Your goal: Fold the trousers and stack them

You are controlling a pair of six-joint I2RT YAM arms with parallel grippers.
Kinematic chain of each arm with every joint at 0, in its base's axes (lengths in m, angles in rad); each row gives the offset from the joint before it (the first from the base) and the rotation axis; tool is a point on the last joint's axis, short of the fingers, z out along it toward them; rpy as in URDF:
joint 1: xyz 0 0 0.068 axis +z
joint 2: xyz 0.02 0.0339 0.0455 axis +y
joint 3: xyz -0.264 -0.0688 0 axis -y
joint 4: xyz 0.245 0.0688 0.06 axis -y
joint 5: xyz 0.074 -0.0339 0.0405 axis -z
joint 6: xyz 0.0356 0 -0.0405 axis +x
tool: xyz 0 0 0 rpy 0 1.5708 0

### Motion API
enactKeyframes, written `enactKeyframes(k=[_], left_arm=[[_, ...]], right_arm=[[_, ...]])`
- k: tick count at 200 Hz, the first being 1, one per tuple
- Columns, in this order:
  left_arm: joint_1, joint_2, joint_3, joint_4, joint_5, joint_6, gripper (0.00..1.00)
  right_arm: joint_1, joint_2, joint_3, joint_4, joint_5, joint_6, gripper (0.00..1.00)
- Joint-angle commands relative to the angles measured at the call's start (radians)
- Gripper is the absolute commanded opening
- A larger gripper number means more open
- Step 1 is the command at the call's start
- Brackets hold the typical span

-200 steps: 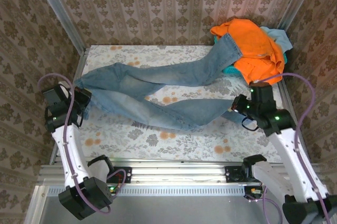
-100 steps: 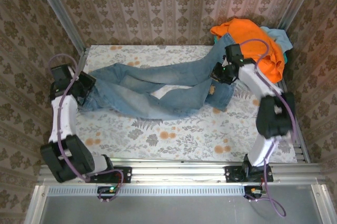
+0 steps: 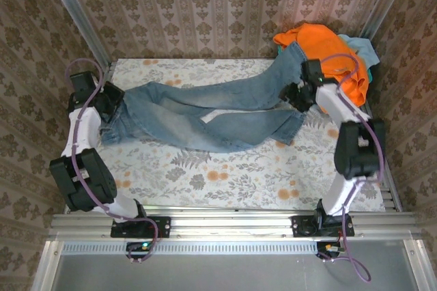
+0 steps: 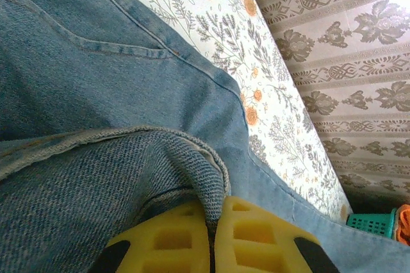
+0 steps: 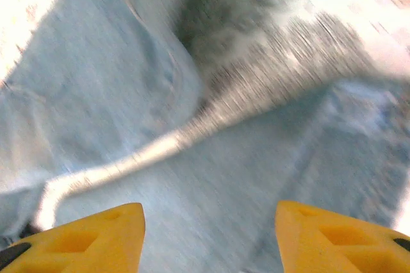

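Note:
My right gripper moves back and down onto the near corner of the lower leg's cuff end next, which lies below and back from its open fingers.
The trousers (image 3: 205, 110) lie across the table, waist at the left and legs running right. One leg reaches up onto the orange garment (image 3: 331, 59); the other ends at a cuff (image 3: 287, 126) flat on the table. My left gripper (image 3: 109, 103) is at the waist, and in the left wrist view it (image 4: 214, 207) is shut on a raised fold of denim (image 4: 211, 177). My right gripper (image 3: 297, 94) hovers over the legs' right ends. In the blurred right wrist view it (image 5: 208, 218) stands open over denim (image 5: 211, 177), with nothing between its fingers.
The flowered table (image 3: 225, 175) is boxed in by patterned walls at the left, back and right. The orange garment and a pale turquoise cloth (image 3: 358, 45) are piled in the back right corner. A teal basket (image 4: 373, 222) shows beside them.
My right gripper has opened and let go of the leg end, which now lies flat on the table. The left gripper has drawn the waist slightly towards the back.

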Motion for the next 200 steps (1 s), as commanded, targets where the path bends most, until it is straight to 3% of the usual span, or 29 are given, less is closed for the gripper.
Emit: enactKeyframes(k=[1, 26, 87, 96, 138, 176, 200], left_arm=[[-0.011, -0.029, 0.033, 0.044, -0.008, -0.006, 0.00], [-0.014, -0.059, 0.026, 0.033, -0.016, 0.002, 0.00], [-0.017, -0.100, -0.012, 0.038, -0.011, -0.005, 0.00], [-0.018, -0.102, -0.013, 0.037, -0.011, -0.003, 0.00], [-0.008, -0.111, -0.007, 0.029, -0.001, -0.005, 0.00], [0.012, -0.135, 0.036, -0.021, 0.013, 0.001, 0.00], [0.055, -0.183, 0.055, -0.055, 0.016, -0.005, 0.00]], right_arm=[[0.006, -0.100, -0.218, 0.025, 0.055, -0.009, 0.57], [0.008, -0.149, -0.359, 0.074, 0.043, -0.016, 0.59], [0.017, -0.011, -0.338, 0.104, 0.003, -0.054, 0.56], [0.017, -0.001, -0.321, 0.102, -0.010, -0.062, 0.50], [0.029, 0.015, -0.298, 0.109, -0.068, -0.044, 0.00], [-0.009, -0.263, -0.337, 0.036, 0.050, -0.027, 0.00], [-0.143, -0.483, -0.328, -0.039, 0.080, -0.037, 0.00]])
